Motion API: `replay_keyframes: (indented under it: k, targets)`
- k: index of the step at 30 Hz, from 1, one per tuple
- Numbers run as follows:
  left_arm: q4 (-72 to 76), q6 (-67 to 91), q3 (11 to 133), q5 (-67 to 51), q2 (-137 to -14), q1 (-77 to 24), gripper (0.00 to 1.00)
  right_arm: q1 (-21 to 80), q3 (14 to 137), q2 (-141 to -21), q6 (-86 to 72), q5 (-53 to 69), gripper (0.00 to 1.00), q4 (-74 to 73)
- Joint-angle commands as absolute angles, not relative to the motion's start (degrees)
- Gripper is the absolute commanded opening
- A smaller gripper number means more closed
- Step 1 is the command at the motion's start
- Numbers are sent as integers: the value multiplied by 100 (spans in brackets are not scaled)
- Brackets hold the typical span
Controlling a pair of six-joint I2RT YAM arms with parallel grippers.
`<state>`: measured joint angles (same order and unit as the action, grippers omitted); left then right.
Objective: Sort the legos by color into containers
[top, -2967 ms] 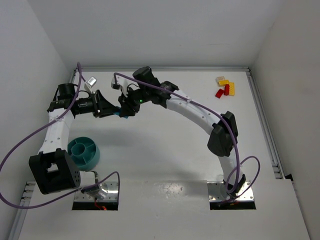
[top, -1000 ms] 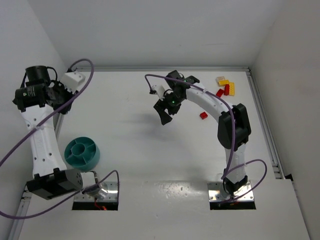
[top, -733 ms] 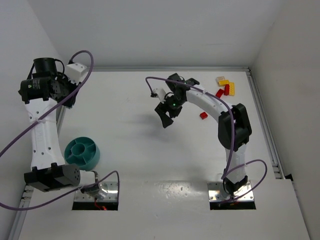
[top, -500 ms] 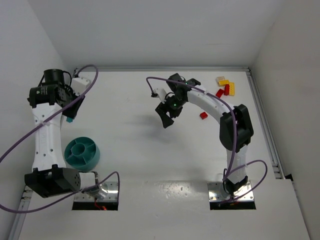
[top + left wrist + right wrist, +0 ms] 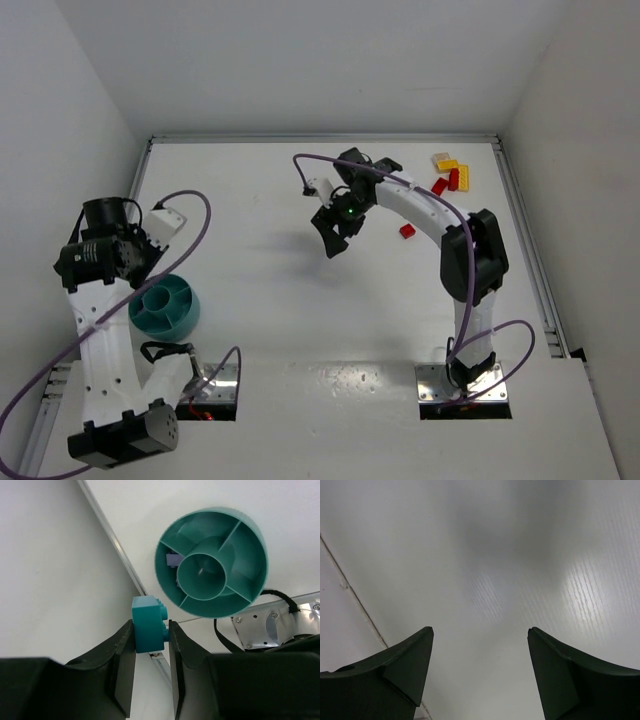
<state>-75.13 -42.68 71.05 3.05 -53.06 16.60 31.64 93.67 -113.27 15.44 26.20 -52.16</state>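
Next, the left gripper lowers back over the bowl and releases the teal-blue lego, since the bowl's near section (image 5: 159, 326) (image 5: 218, 606) lies below the gripper, to its right in the top view.
My left gripper (image 5: 150, 629) is shut on a teal-blue lego (image 5: 148, 625); it hangs above the table edge, just left of the round teal bowl (image 5: 256, 555). The bowl (image 5: 183, 313) has divided compartments around a central hub. A small bluish lego (image 5: 173, 560) lies in its left compartment. My right gripper (image 5: 332, 236) hovers open over bare table at mid-back, with nothing between its fingers (image 5: 410, 660). One red lego (image 5: 406, 231) lies to its right. Red and yellow legos (image 5: 449, 173) cluster at the back right.
A metal rail (image 5: 115, 540) runs along the table's left edge, with the white wall beyond it. Metal base plates (image 5: 195, 385) (image 5: 463, 386) sit at the near edge. A black cable (image 5: 280, 596) lies beside the bowl.
My left arm has swung from the back left corner toward the near side and now hangs by the bowl, still holding the lego. The right arm has moved to the right and down.
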Motion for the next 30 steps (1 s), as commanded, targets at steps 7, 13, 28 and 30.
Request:
replay_keyframes:
  k: [7, 13, 28, 30]
  targets:
    - [-7523, -5299, 6381, -650, -4781, 1714, 0, 3146, 9773, -11435, 1635, 2664, 76, -5247]
    - [-7523, -5537, 6118, -475, -4500, 1591, 0, 3146, 9659, -11435, 1688, 2549, 76, -5247]
    - [-7523, -5651, 5317, 255, -3902, 1591, 0, 3252, 9765, -11602, 1740, 2338, 76, -5300]
    - [-7523, -5590, 5265, 255, -3981, 1591, 0, 3252, 9765, -11602, 1792, 2338, 76, -5300]
